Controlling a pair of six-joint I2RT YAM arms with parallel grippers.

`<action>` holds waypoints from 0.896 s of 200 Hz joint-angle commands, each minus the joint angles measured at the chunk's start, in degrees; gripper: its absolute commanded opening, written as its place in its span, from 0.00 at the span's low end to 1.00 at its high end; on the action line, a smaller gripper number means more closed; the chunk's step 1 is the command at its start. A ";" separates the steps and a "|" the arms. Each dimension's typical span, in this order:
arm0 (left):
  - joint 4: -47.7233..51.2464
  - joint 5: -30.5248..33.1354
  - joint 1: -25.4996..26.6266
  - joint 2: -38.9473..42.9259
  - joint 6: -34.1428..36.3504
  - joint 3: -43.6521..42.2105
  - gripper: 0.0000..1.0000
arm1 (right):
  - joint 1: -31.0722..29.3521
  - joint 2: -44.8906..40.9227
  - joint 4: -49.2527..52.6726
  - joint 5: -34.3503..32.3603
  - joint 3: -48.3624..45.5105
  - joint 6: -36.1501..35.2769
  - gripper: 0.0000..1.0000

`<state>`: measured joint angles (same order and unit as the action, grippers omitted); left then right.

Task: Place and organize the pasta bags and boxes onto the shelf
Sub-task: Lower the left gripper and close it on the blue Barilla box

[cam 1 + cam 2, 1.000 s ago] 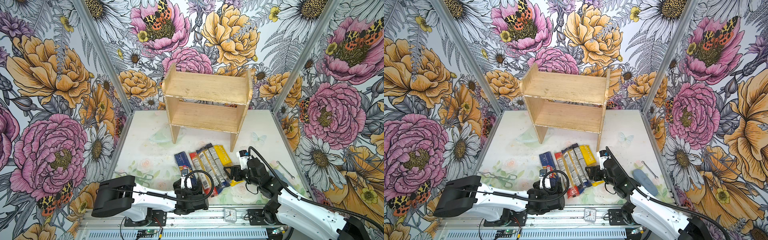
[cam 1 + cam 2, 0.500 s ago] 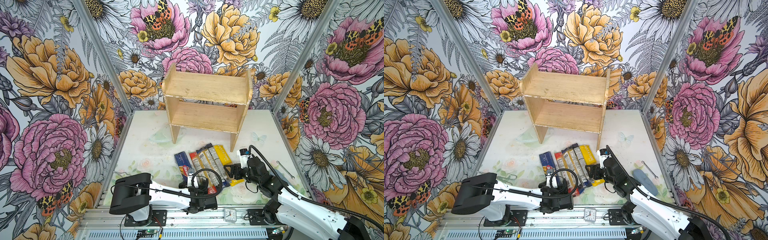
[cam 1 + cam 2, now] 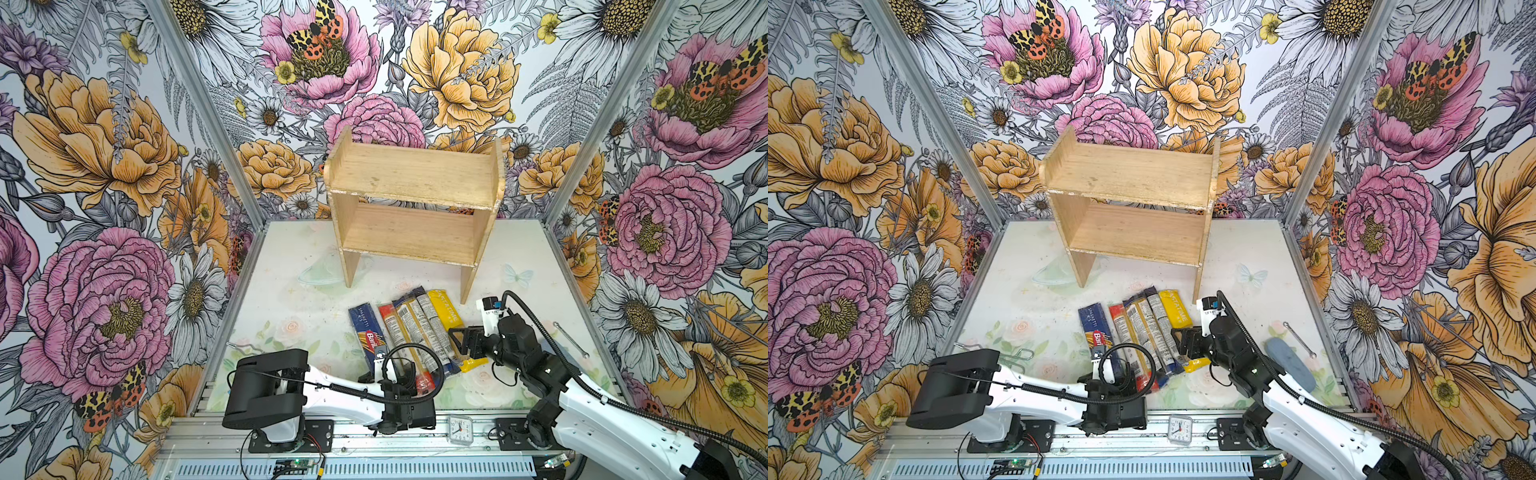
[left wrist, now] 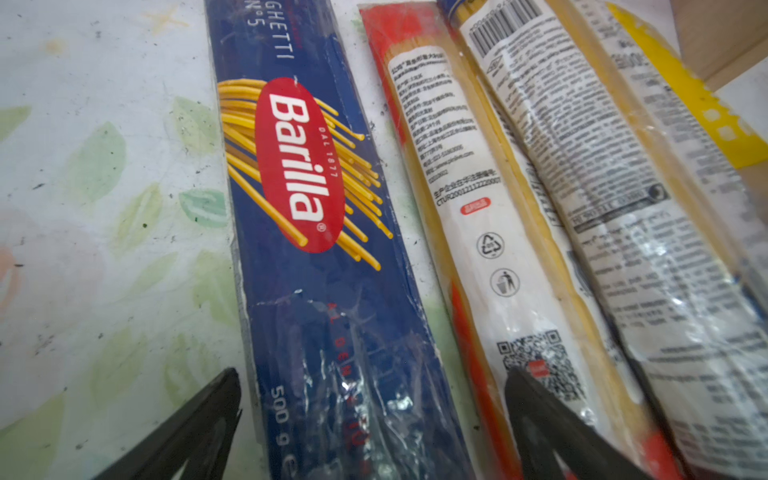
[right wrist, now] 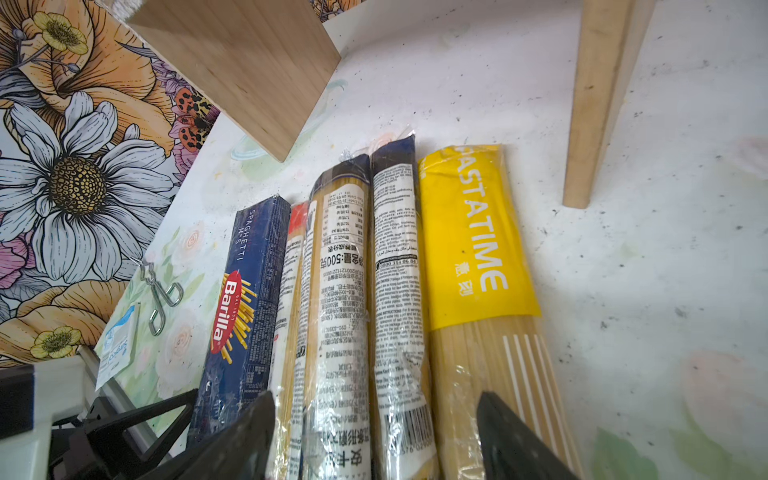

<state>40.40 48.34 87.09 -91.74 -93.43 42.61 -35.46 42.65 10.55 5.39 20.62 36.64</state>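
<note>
My left gripper moves down and away from the red-ended bag (image 3: 388, 328) next, astride the Barilla box's near part to close, because one finger hangs over that bag.
Five pasta packs lie side by side on the table in front of the wooden shelf (image 3: 415, 178), whose two boards are bare. From left: a blue Barilla box (image 3: 371, 336), a red-ended bag (image 3: 388, 328), two clear blue-ended bags (image 3: 409, 324) (image 3: 430, 322) and a yellow bag (image 3: 446, 316). My left gripper (image 4: 372, 374) is open and straddles the Barilla box's (image 4: 316, 257) near end, one finger over the red-ended bag (image 4: 469, 216). My right gripper (image 5: 376, 395) is open above the clear bags' (image 5: 340, 291) near ends, one finger over the yellow bag (image 5: 473, 249).
A grey-blue pad (image 3: 1285, 363) and a thin metal tool (image 3: 569, 338) lie at the right. Wire tongs (image 5: 160, 291) and a small sachet (image 5: 118, 345) lie at the near left. A small clock (image 3: 461, 430) sits on the front rail. The shelf's legs (image 5: 598, 104) stand just behind the packs.
My left arm has swung to the right along the front edge, bringing its open gripper over the Barilla box's near end. The right arm has barely moved.
</note>
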 commanded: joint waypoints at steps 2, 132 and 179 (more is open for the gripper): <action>0.99 -3.48 -1.81 0.68 -5.28 -2.80 0.99 | -0.49 0.11 -0.29 -1.46 -0.15 0.45 0.77; 0.82 -9.41 -6.41 -3.34 -1.16 -1.52 0.99 | -0.57 1.60 -0.35 -3.32 0.99 -0.56 0.76; 0.82 -9.89 -6.94 -5.41 2.27 1.69 0.98 | -0.57 2.25 -0.27 -4.07 1.60 -1.22 0.76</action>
<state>41.28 43.16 80.68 -94.91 -93.17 42.94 -35.68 44.62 10.52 2.70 20.64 36.40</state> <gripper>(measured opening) 0.978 0.761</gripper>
